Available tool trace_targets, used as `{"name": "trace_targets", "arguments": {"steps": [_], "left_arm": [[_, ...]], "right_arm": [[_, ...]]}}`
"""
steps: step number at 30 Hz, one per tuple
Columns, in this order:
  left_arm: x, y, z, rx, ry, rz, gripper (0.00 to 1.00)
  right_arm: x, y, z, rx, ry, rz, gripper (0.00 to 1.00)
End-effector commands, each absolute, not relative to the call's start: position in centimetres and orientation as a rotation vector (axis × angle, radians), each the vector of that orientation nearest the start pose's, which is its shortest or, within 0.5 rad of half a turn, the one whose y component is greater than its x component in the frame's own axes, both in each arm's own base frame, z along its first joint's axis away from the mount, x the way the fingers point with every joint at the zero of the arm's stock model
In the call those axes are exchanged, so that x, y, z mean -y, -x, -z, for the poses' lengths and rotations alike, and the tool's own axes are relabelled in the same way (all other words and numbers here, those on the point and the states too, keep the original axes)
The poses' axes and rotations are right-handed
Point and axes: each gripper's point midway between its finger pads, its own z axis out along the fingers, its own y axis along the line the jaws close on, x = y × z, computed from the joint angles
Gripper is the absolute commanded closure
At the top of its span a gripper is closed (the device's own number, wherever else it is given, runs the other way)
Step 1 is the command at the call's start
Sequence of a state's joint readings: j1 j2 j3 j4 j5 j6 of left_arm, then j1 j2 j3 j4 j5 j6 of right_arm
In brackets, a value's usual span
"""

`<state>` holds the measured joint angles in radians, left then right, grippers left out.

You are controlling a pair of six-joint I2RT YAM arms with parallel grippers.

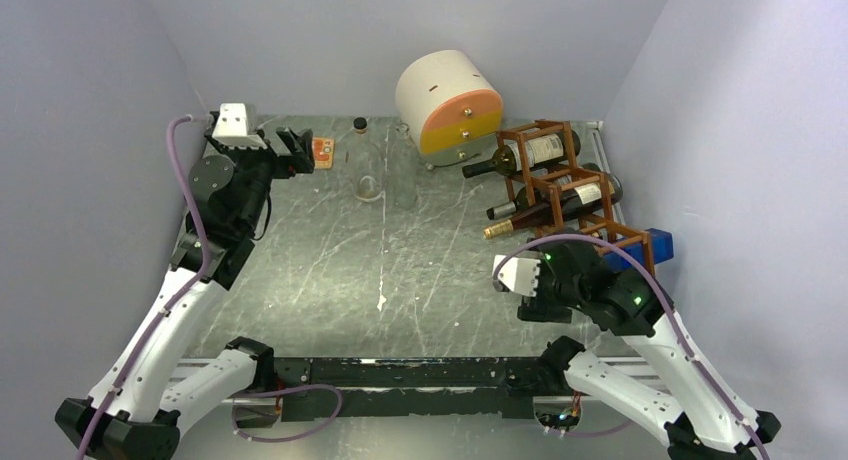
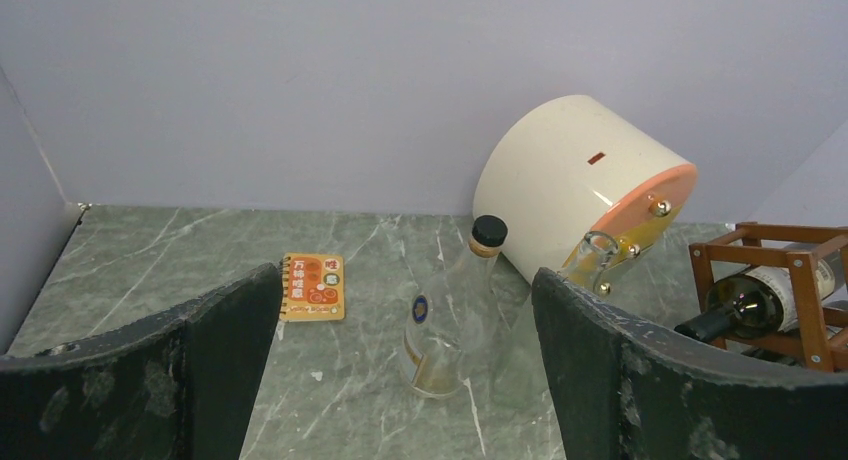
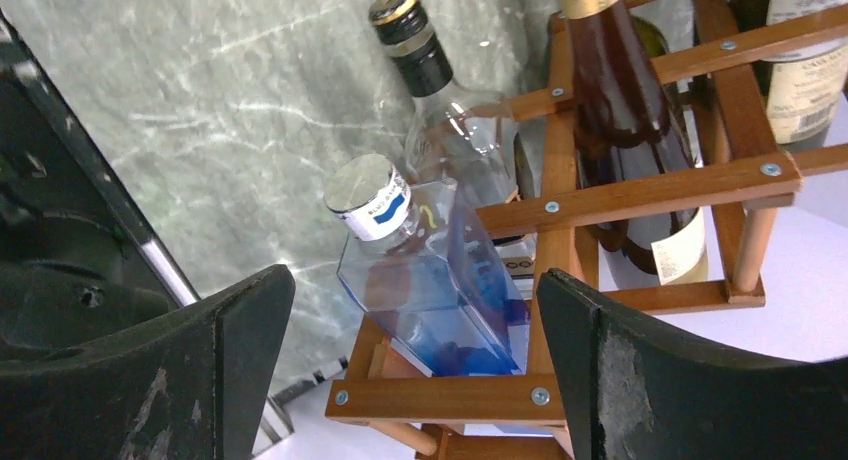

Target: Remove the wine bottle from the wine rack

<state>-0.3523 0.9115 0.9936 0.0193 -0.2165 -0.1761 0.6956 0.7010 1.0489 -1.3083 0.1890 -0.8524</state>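
Next, my right gripper lowers to the blue bottle's top part below it, tilts to face the bottle's cap and closes on that end protruding from the rack.
The reddish-brown wine rack (image 1: 560, 185) stands at the right back of the table. It holds a dark green wine bottle with a white label (image 1: 530, 152), two more dark bottles below it (image 1: 560, 202), and a blue bottle (image 1: 648, 248) in the lowest cell. In the right wrist view the rack (image 3: 640, 195) holds the blue square bottle (image 3: 440, 280), a clear bottle (image 3: 450, 130), an amber wine bottle (image 3: 620, 90) and a labelled green one (image 3: 800, 70). My right gripper (image 3: 415, 380) is open and empty, just in front of the blue bottle's cell. My left gripper (image 1: 300, 150) is open and empty at the far left.
A cream cylinder with an orange face (image 1: 450, 105) lies at the back. A clear bottle (image 2: 455, 320) and a clear glass vessel (image 2: 590, 265) stand in front of it. A small orange notebook (image 2: 313, 287) lies at the back left. Lilac walls enclose the table.
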Motion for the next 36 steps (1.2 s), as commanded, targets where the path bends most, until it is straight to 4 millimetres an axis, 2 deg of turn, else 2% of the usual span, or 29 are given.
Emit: {"name": "trace_targets", "arguments": {"steps": [1,4,7,15,19,23,27,36], "left_arm": [[9.6,-33.1,-39.2,-1.447,0.029,0.295,0.02],[9.7,-33.0,-39.2,-1.448,0.026,0.298,0.02],[9.8,-32.9,-39.2,-1.448,0.022,0.304,0.02],[10.1,-32.9,-39.1,-1.449,0.016,0.309,0.02],[10.2,-32.8,-39.1,-1.449,0.012,0.305,0.02],[10.2,-32.8,-39.1,-1.448,0.010,0.302,0.02],[10.4,-32.8,-38.9,-1.454,0.003,0.305,0.02],[10.6,-32.7,-38.9,-1.451,-0.003,0.298,0.02]], "right_arm": [[-2.9,-14.6,-19.5,-1.826,1.925,0.380,0.03],[-2.3,-14.1,-17.3,-1.860,2.021,0.396,0.04],[-1.6,-14.3,-16.3,-1.875,2.053,0.448,0.04],[0.7,-16.4,-15.9,-1.893,2.015,0.737,0.02],[1.4,-17.0,-15.0,-1.879,2.035,0.833,0.00],[1.8,-18.4,-15.2,-1.823,1.983,0.952,0.00],[2.0,-19.0,-15.4,-1.790,1.962,1.015,0.00],[2.2,-19.3,-14.2,-1.747,2.006,1.073,0.02]]}}
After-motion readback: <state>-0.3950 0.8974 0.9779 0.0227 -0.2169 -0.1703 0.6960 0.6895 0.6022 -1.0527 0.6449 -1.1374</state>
